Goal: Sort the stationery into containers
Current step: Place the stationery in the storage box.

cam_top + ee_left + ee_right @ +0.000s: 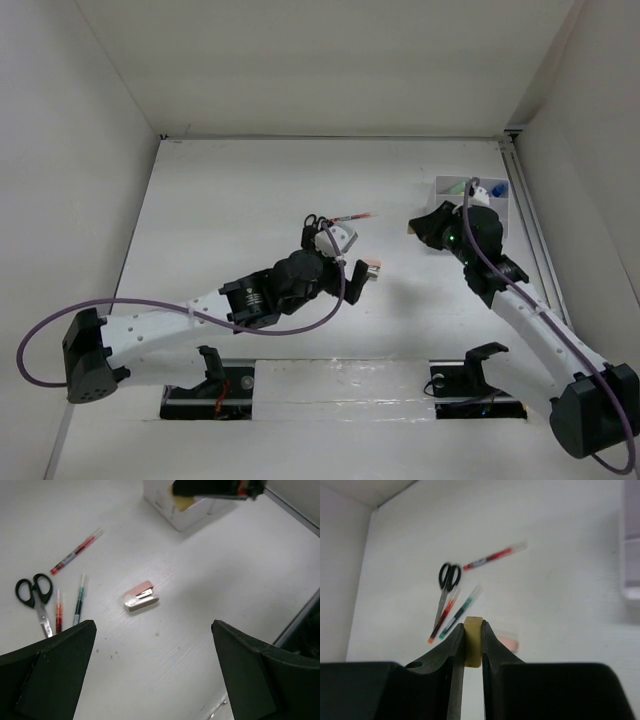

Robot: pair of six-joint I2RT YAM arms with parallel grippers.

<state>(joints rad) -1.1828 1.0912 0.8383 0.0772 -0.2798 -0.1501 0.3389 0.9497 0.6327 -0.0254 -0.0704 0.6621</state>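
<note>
The block hangs outside the box, so it goes to the right in the top view with my right gripper next, over the box section point(498, 204) beside the blue item.
My right gripper point(473, 639) is shut on the small yellowish block point(473, 630) and holds it above the table, just left of the white organizer box point(476, 192). My left gripper point(155, 680) is open and empty, above the table a little short of the white-pink stapler point(141, 596). Black-handled scissors point(35, 597), a thin red pen point(76, 551), an orange-red pen point(59, 612) and a green pen point(79, 600) lie left of the stapler. In the top view the left gripper point(347, 255) is over these items, with the stapler point(373, 267) beside it.
The organizer box point(185, 512) stands at the back right near the right wall rail point(530, 220). White walls close in the table on the left, back and right. The right arm point(520, 310) stretches along the right side.
</note>
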